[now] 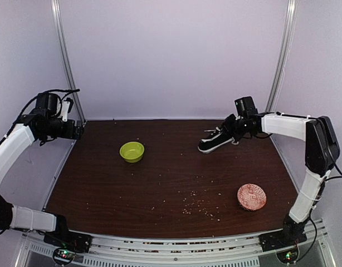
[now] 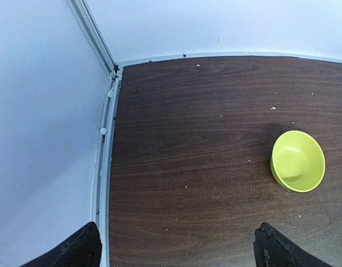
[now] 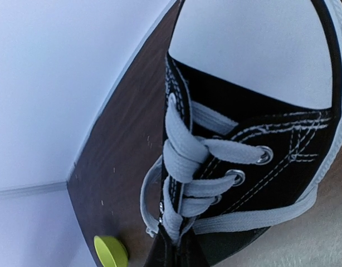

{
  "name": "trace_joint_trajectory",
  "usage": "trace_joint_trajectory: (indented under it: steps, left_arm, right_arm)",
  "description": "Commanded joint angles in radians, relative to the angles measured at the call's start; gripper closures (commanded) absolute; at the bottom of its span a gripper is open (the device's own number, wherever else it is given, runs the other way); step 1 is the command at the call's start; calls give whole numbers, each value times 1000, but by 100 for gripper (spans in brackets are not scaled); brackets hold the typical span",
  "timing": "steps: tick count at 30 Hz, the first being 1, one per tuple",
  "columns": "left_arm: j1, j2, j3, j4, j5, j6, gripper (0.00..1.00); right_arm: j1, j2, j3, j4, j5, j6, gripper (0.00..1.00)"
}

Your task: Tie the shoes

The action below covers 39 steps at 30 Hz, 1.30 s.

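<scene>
The sneaker is off by the far wall, so next I will pull lace and sneaker (image 1: 215, 140) in my right gripper back toward the tabletop beside the crumbs and let go.
The black sneaker (image 1: 215, 140) with white sole and white laces is held up over the back right of the table, its toe pointing left. My right gripper (image 1: 234, 132) is at its right end. In the right wrist view the sneaker (image 3: 260, 167) fills the frame, and my right gripper (image 3: 174, 253) is shut on a white lace (image 3: 172, 219) on the laced front. One lace loop (image 3: 147, 200) hangs to the shoe's side. My left gripper (image 1: 76, 132) hovers at the far left edge, far from the shoe. It is open and empty in the left wrist view (image 2: 176, 253).
A lime green bowl (image 1: 132, 151) sits left of centre and shows in the left wrist view (image 2: 297, 161). A red patterned bowl (image 1: 252, 197) sits at the front right. Small crumbs are scattered over the brown table (image 1: 171, 178). White walls and metal posts enclose the back and sides.
</scene>
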<state>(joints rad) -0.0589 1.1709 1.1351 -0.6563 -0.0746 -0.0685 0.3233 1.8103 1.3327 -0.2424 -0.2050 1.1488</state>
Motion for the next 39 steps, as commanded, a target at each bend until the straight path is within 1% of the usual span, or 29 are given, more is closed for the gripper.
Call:
trace_joint_trajectory:
  steps: [1, 7, 11, 15, 20, 21, 22, 23, 25, 27, 28, 31, 35, 37, 39]
  left_arm:
    - [1, 14, 5, 22, 0, -4, 2]
    - [1, 32, 0, 22, -12, -7, 2]
    - [2, 42, -5, 29, -6, -4, 2]
    - [1, 52, -11, 40, 19, -1, 2]
    - [1, 56, -16, 50, 59, 5, 2]
    - [2, 54, -17, 53, 69, 7, 2]
    - [1, 49, -20, 56, 77, 10, 2]
    - [1, 43, -22, 58, 84, 12, 2]
    - [0, 31, -30, 68, 97, 18, 2]
    - [-3, 19, -38, 78, 106, 25, 2]
    - [-7, 16, -42, 81, 108, 28, 2]
    - [-27, 8, -48, 86, 101, 38, 2]
    - [-109, -8, -57, 92, 87, 21, 2]
    - [-165, -17, -66, 100, 125, -89, 3]
    - [-248, -33, -103, 146, 171, -224, 5]
  right_arm:
    - [126, -86, -60, -28, -96, -126, 100]
    - [321, -115, -181, -8, -139, -148, 100]
    - [420, -123, -234, 3, -148, -167, 100]
    - [471, -147, -272, 8, -145, -177, 100]
    - [509, -200, -287, -46, -120, -223, 100]
    - [512, -207, -297, -52, -123, -232, 98]
    - [514, -212, -305, -59, -124, -242, 91]
    - [516, -218, -313, -66, -115, -254, 78]
    - [517, -237, -329, -78, -91, -273, 61]
    - [517, -269, -340, -88, -64, -289, 48]
    - [516, -289, -342, -96, -52, -303, 44]
    - [516, -349, -333, -142, 8, -345, 35]
    - [512, -423, -319, -245, 155, -403, 30]
    - [502, -452, -305, -303, 235, -431, 28]
    - [483, -471, -289, -359, 314, -450, 28]
